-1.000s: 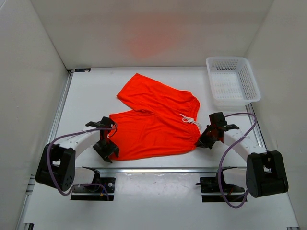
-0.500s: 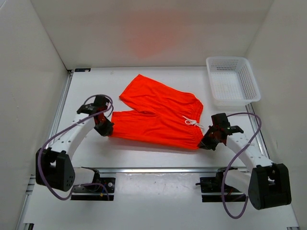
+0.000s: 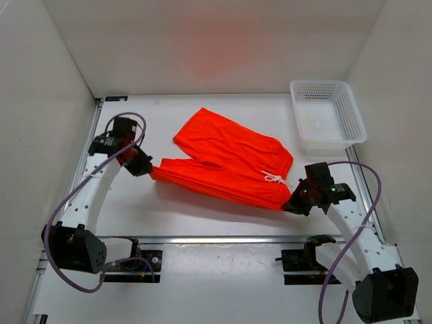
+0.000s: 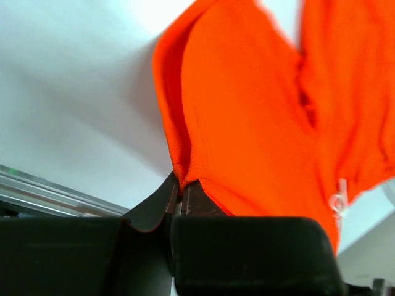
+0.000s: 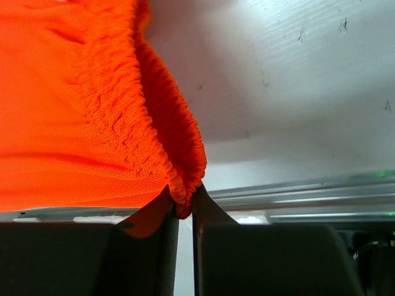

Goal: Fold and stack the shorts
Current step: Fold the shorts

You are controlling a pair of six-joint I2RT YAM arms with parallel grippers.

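Observation:
My right gripper carries the gathered waistband outward over the waistband's far corner [image 3: 287, 159] next and releases it there, since that corner lies outward of the gripper.
The orange-red shorts [image 3: 226, 162] hang stretched between my two grippers above the table, with the far leg still lying on it. My left gripper [image 3: 147, 169] is shut on the hem corner of the near leg; the left wrist view shows the fabric [image 4: 247, 123] pinched at the jaw tips [image 4: 181, 185]. My right gripper [image 3: 290, 204] is shut on the gathered elastic waistband [image 5: 154, 142], pinched at the jaw tips [image 5: 184, 206]. The white drawstring [image 3: 275, 178] dangles near the right gripper.
A white plastic basket [image 3: 327, 112] stands at the back right corner of the table. White walls close in the table on the left, back and right. A metal rail [image 3: 216, 239] runs along the table's near edge.
Both grippers have lifted the near edge of the shorts, and the left one has carried its end away from the front. The left gripper moved up and back left. The right gripper moved slightly toward the front right.

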